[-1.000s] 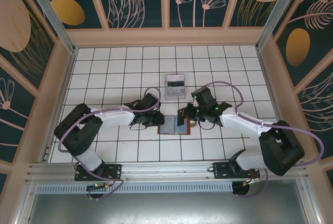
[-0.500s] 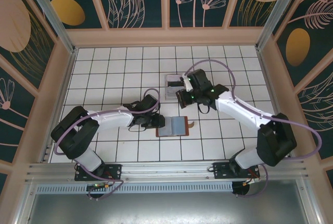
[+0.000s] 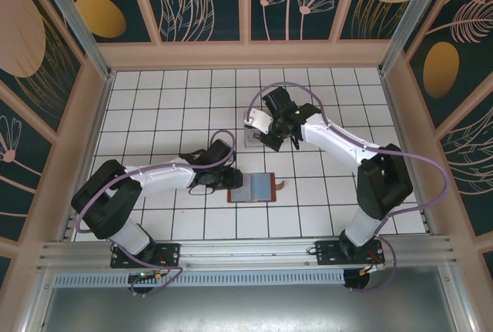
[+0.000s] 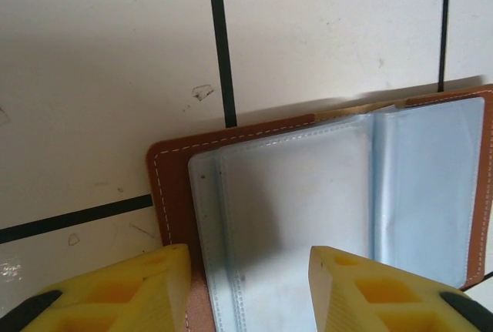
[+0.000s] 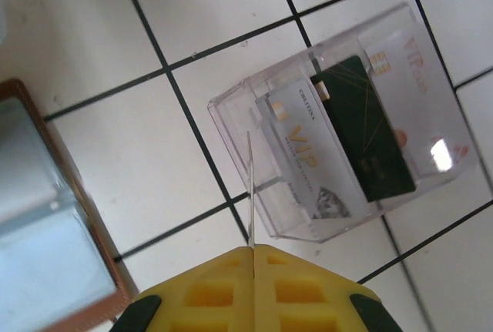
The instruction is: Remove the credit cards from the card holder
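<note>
My right gripper swings outward and turns square with the stand, over the dark card [image 5: 363, 128], next, to let go of the card it holds where other cards already rest.
The card holder [image 3: 260, 188] lies open on the tiled table, brown leather with grey-blue pockets [image 4: 308, 201]. My left gripper [image 4: 246, 290] hovers open over its left page, one yellow finger [image 4: 123, 293] over the brown border and the other over the pocket. My right gripper [image 5: 253, 253] is shut on a thin pale credit card [image 5: 249, 193], seen edge-on, above the near corner of the clear acrylic stand [image 5: 254, 116]. In the top view this gripper [image 3: 264, 128] is at the stand [image 3: 254, 139], behind the card holder. Other credit cards rest in the stand: a white VIP one [image 5: 304, 159] and a dark one [image 5: 362, 128].
The brown strap tab [image 3: 283, 186] sticks out at the card holder's right side. Wooden walls and metal posts ring the white tiled table [image 3: 154, 101]. The card holder's edge [image 5: 46, 193] appears at the left of the right wrist view.
My right gripper has carried a card from the card holder back to the acrylic stand. My left gripper's jaws have spread apart over the card holder's left page.
</note>
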`<state>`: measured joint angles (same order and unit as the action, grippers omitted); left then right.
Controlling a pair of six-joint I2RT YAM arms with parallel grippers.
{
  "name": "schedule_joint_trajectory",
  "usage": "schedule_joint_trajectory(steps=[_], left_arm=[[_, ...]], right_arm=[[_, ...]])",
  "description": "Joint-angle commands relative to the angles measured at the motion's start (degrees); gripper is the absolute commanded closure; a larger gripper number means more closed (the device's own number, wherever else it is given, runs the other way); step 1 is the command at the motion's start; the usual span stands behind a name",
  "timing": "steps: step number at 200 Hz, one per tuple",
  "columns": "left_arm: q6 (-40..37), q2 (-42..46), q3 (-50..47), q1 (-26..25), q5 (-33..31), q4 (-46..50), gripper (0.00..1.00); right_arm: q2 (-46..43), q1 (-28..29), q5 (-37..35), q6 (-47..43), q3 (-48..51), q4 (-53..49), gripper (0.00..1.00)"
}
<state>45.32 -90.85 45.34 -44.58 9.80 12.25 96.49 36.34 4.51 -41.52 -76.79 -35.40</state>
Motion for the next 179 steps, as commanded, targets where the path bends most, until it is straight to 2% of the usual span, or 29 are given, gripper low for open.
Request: schedule_joint_trajectory(steps=[1,68,179], left_arm=[[-0.51,1.55,1.43,-0.15,-1.01,0.85,0.54],[-0.34,4.27,2.07,0.33,-6.59,5.09,0.55],[-0.32,8.14,-1.7,5.35,-7.96,7.04,0.53]], right_arm=[[1.59,-0.93,0.2,-12.63,-3.88,-4.25,1.0],[8.04,-3.45,1.45,-21.23,-13.03,-8.58,1.0],[23.0,-4.48,3.32,-26.94,-32.94,-19.79,1.0]])
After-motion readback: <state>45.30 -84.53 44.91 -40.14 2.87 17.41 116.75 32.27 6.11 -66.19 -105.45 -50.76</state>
